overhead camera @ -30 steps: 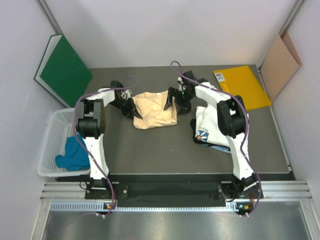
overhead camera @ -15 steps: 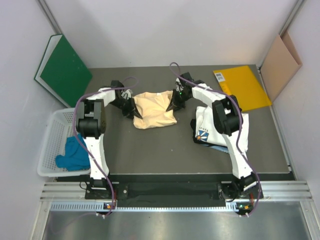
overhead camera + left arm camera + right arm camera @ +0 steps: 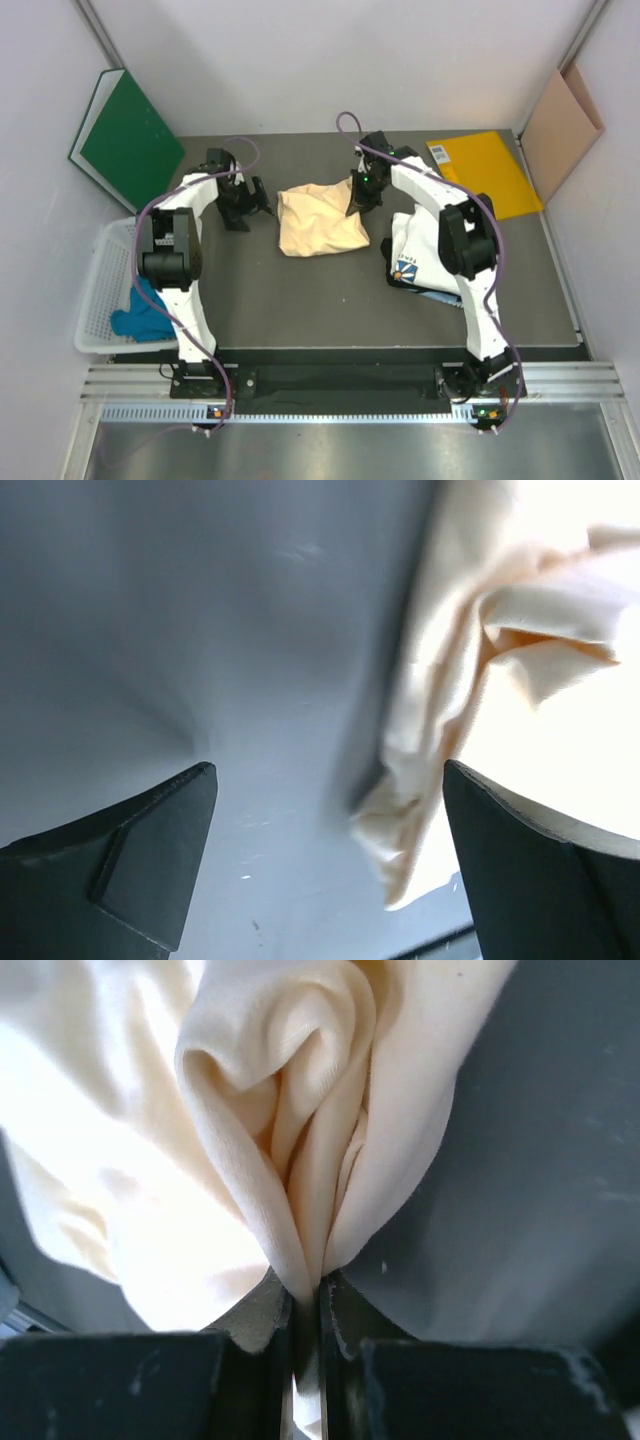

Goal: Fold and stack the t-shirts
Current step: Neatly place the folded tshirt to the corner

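Note:
The stack with the white printed t-shirt (image 3: 415,252) is to my right gripper's right in the top view. My right gripper will move back over it next and let go of the peach-yellow t-shirt.
The pale peach-yellow t-shirt (image 3: 320,224) lies folded at the table's middle back. My right gripper (image 3: 357,199) is at its right edge, and the right wrist view shows the gripper (image 3: 305,1305) shut on a pinched fold of that t-shirt (image 3: 250,1110). My left gripper (image 3: 250,208) stands open just left of the shirt. In the left wrist view the gripper (image 3: 328,780) holds nothing, with the shirt's edge (image 3: 440,710) hanging near the right finger (image 3: 540,870). A white printed t-shirt (image 3: 415,252) lies under the right arm. The teal-blue t-shirt (image 3: 148,308) sits in the basket.
A white basket (image 3: 100,262) hangs at the table's left edge. A bright-yellow folder (image 3: 485,172) lies at the back right, and a green folder (image 3: 130,140) leans at the back left. Brown cardboard (image 3: 560,122) stands against the right wall.
My left gripper opened, let go of the peach shirt's left edge and drew back to the left. My right gripper shut on the right edge, and the shirt shifted slightly right.

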Controlling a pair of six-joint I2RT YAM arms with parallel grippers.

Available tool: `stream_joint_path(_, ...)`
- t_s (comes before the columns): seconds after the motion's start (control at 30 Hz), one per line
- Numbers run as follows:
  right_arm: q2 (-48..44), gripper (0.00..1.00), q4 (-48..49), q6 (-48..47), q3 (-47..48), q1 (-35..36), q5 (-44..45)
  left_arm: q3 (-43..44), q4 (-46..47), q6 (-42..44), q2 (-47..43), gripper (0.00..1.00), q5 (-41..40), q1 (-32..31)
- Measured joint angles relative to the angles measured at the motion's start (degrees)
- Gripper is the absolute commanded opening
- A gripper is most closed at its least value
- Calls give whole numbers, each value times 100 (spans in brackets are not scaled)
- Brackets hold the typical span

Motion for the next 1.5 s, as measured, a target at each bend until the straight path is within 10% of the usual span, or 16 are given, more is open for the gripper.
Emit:
stream_joint_path(0.73,-2551,0,-1690,-146,-31,-210,1228,94,372,-247,232,99,90,90)
stream_joint_path(1.13,-5659,0,-2024,487,-3095,-1056,2400,247,378,-240,358,99,240,90)
stream_joint_path(1.5,-5073,0,-1746,879,-4463,-1604,3099,308,380,-212,407,99,369,85)
